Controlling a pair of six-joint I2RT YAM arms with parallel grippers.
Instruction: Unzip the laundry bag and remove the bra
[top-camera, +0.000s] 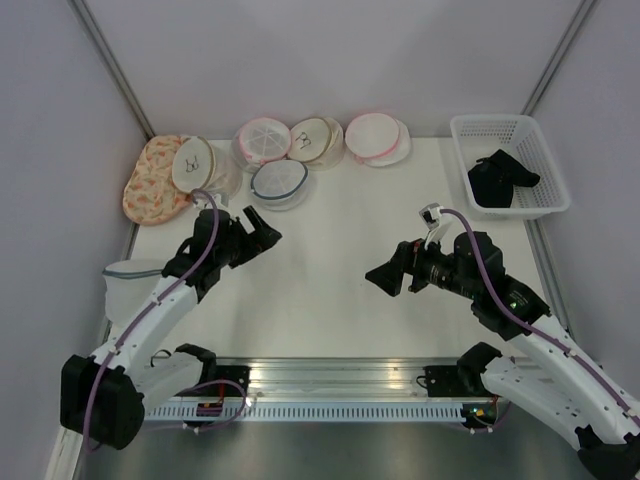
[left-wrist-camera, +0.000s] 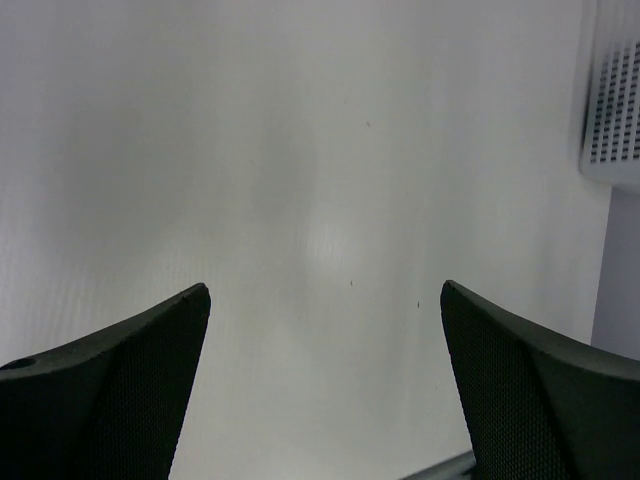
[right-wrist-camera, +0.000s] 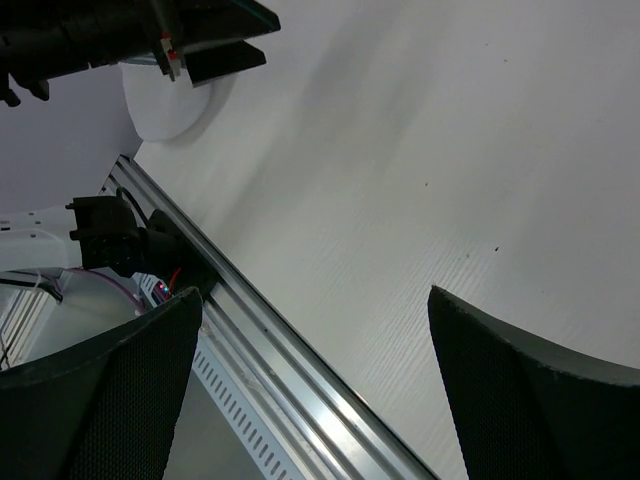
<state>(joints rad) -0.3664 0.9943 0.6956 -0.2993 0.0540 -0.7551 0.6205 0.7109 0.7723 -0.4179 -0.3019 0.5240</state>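
The bag still looks shut. My left gripper will therefore move outward next, onto the blue-rimmed bag's near edge, which lies outward of its open fingers.
Several round mesh laundry bags lie along the table's back edge: a blue-rimmed one, pink-rimmed ones, two cream ones and an orange-patterned one. All look zipped shut, and no bra shows outside them. My left gripper is open and empty, just in front of the blue-rimmed bag. My right gripper is open and empty over the middle of the table, pointing left. The left wrist view shows open fingers over bare table; the right wrist view shows open fingers near the front rail.
A white plastic basket at the back right holds a black garment; its corner shows in the left wrist view. A white mesh bag with a blue-grey zip lies at the left edge. A metal rail runs along the front.
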